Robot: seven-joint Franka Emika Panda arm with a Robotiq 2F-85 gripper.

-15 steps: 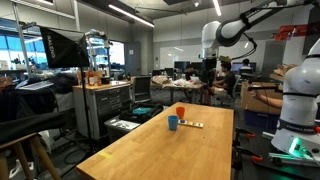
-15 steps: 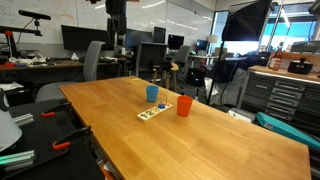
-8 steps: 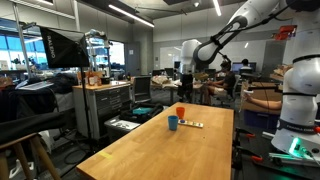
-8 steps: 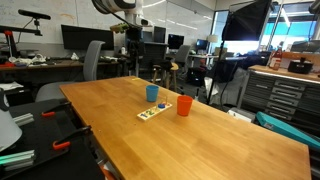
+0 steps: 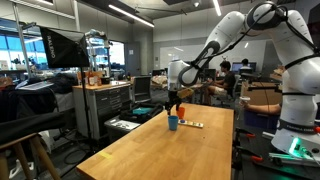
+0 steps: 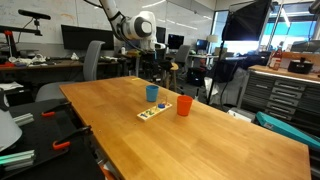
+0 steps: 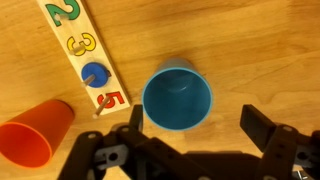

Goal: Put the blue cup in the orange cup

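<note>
My gripper moves down next, one finger inside the blue cup [image 7: 177, 98], onto its rim's side away from the orange cup, since the blue cup stands open below.
The blue cup [image 7: 177, 98] stands upright and empty on the wooden table, seen from straight above in the wrist view. It also shows in both exterior views [image 5: 173, 123] [image 6: 152, 93]. The orange cup [image 7: 35, 132] stands beside it, apart from it, and shows in both exterior views [image 5: 181, 111] [image 6: 184, 105]. My gripper [image 7: 198, 125] is open and empty and hangs above the blue cup, with the fingers to either side of the cup's near edge. It is just above the cups in both exterior views [image 5: 173, 101] [image 6: 150, 58].
A narrow wooden number puzzle board [image 7: 85, 55] lies flat by the cups, also in an exterior view [image 6: 153, 112]. The long wooden table [image 6: 200, 140] has edges on all sides. Chairs, desks and cabinets stand around it.
The arm has swung in over the table and come down, so the gripper now hangs over the blue cup. The cups have not moved.
</note>
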